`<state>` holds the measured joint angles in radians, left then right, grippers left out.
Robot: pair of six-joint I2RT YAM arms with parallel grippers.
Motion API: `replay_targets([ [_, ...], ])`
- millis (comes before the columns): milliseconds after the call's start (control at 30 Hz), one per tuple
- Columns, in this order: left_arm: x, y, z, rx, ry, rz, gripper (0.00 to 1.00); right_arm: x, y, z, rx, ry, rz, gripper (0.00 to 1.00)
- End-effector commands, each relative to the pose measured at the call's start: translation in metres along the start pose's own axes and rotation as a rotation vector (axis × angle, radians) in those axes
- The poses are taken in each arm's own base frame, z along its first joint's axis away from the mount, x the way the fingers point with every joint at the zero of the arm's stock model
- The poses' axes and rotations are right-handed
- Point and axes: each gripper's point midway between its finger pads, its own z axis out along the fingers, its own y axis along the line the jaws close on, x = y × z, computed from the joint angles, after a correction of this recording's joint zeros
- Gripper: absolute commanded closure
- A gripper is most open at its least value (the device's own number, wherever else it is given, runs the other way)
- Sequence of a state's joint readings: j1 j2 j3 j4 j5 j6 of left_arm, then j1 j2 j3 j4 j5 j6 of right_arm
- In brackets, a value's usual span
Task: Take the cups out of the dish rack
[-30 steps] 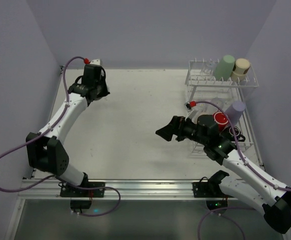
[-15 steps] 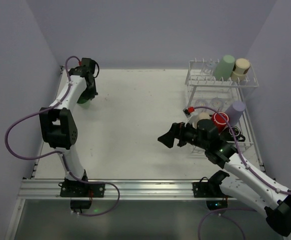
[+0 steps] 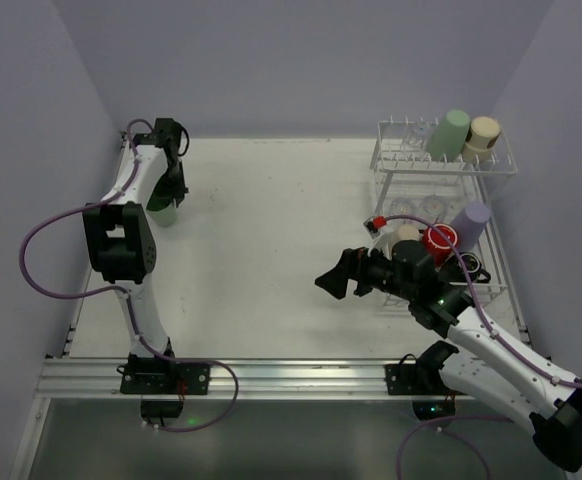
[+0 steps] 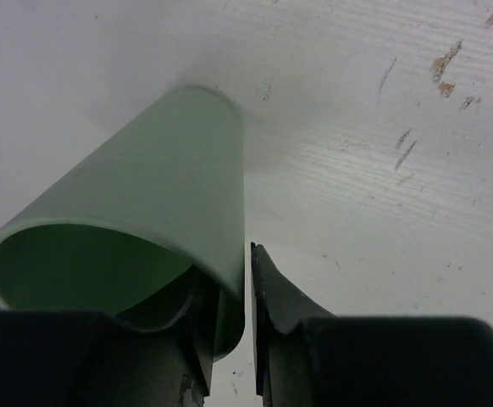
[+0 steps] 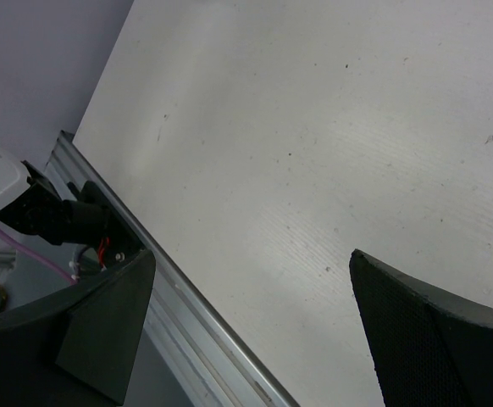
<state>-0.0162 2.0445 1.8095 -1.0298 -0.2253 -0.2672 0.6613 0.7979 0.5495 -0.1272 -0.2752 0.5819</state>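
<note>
Next I should swing my right gripper outward toward the beige cup (image 3: 408, 232) on the dish rack's lower level and turn the open fingertips down around it, since the cup lies uncovered from above.
My left gripper (image 3: 168, 198) is at the far left of the table, shut on the wall of a pale green tumbler (image 3: 163, 212). In the left wrist view (image 4: 229, 267) one finger is inside the tumbler (image 4: 145, 195) and one outside, and its base is at the table. My right gripper (image 3: 336, 278) is open and empty (image 5: 252, 254) over bare table, left of the dish rack (image 3: 389, 150). The rack's upper tier holds a pale green tumbler (image 3: 449, 133) and a beige tumbler (image 3: 482, 138). The lower tier holds a lavender tumbler (image 3: 469, 222), a red mug (image 3: 439, 240) and a black mug (image 3: 476, 268), partly hidden by my right arm.
Grey walls close in the table on the left, back and right. An aluminium rail (image 3: 271, 375) runs along the near edge and also shows in the right wrist view (image 5: 170, 297). Small clear glasses (image 3: 431, 207) sit in the lower tier.
My left arm has swung to the table's left edge and lowered the pale green tumbler to the table. My right gripper has shifted slightly nearer, staying open.
</note>
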Motion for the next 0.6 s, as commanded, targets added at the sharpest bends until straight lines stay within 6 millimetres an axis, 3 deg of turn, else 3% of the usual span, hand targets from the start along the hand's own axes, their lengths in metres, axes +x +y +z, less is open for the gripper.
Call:
replay_targets([
  [0, -0.005, -0.001, -0.007, 0.048, 0.003, 0.023, 0.75, -0.004, 0.000, 0.000, 0.001, -0.023, -0.023, 0.01],
  [167, -0.012, -0.002, -0.012, 0.055, -0.030, 0.013, 0.66, -0.007, 0.002, 0.000, 0.003, -0.026, -0.018, 0.01],
  [233, -0.017, -0.002, -0.021, 0.067, -0.065, 0.004, 0.56, -0.011, 0.003, 0.000, 0.006, -0.035, -0.019, 0.01],
  [267, -0.021, -0.003, -0.025, 0.076, -0.085, -0.003, 0.46, -0.011, 0.003, -0.001, 0.010, -0.034, -0.017, 0.01],
  [333, -0.033, -0.002, -0.043, 0.095, -0.161, -0.022, 0.34, -0.015, 0.005, -0.002, 0.009, -0.040, -0.019, 0.01],
  [367, -0.037, -0.002, -0.050, 0.105, -0.187, -0.029, 0.18, -0.017, 0.005, -0.002, 0.013, -0.043, -0.018, 0.01],
  [467, -0.051, -0.006, -0.079, 0.164, -0.280, -0.047, 0.00, -0.022, 0.007, -0.004, 0.025, -0.047, -0.020, 0.01],
  [567, -0.061, -0.005, -0.109, 0.199, -0.370, -0.068, 0.00, -0.029, 0.010, -0.008, 0.034, -0.062, -0.024, 0.01],
])
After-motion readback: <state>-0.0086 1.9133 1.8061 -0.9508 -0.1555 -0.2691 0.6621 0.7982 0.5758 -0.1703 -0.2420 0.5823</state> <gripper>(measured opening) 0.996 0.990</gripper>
